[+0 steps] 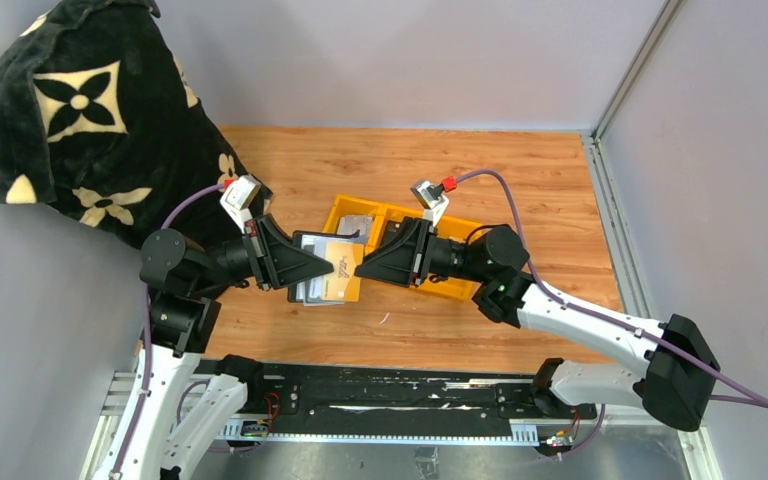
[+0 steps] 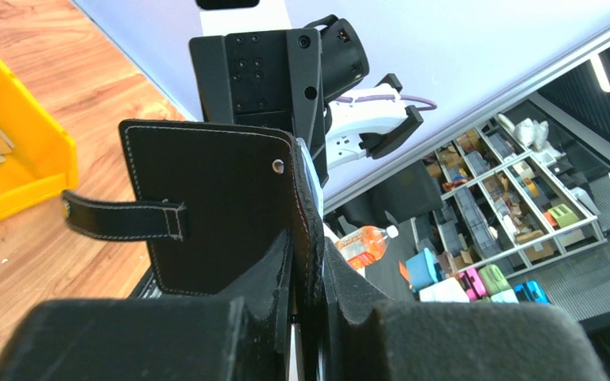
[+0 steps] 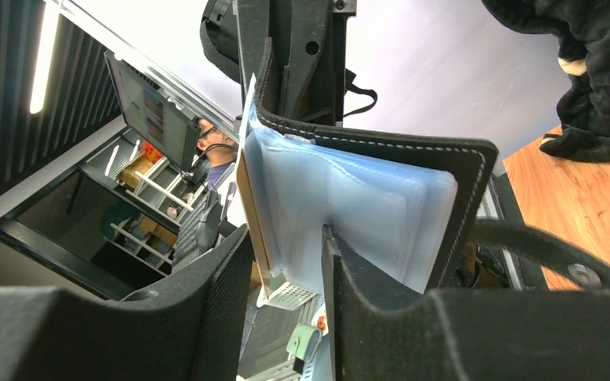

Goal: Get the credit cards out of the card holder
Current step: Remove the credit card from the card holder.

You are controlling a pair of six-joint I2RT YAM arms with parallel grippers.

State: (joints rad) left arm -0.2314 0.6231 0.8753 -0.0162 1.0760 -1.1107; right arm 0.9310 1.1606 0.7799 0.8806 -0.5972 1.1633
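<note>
The yellow bin lies below my left gripper, which next needs to tip down and lower the black card holder [image 1: 308, 241] to release it on bare tabletop [image 1: 353, 325] beside the bin.
The black card holder [image 1: 308, 241] hangs above the table, pinched in my left gripper [image 1: 328, 266], which is shut on its edge. In the left wrist view its black cover [image 2: 214, 206] and strap tab [image 2: 123, 218] stand upright above that same gripper [image 2: 310, 294]. My right gripper [image 1: 360, 268] meets it from the right. In the right wrist view the holder's clear sleeves [image 3: 365, 198] and a tan credit card [image 3: 248, 214] lie between the parted fingers of the right gripper [image 3: 286, 274], open. The card's edge stands free of the left finger [image 3: 206, 302].
A yellow three-compartment bin [image 1: 442, 284] sits on the wooden table behind the grippers, with a grey card [image 1: 358, 225] in its left compartment. A black cloth with cream flower marks [image 1: 90, 120] fills the back left corner. Grey walls close in both sides.
</note>
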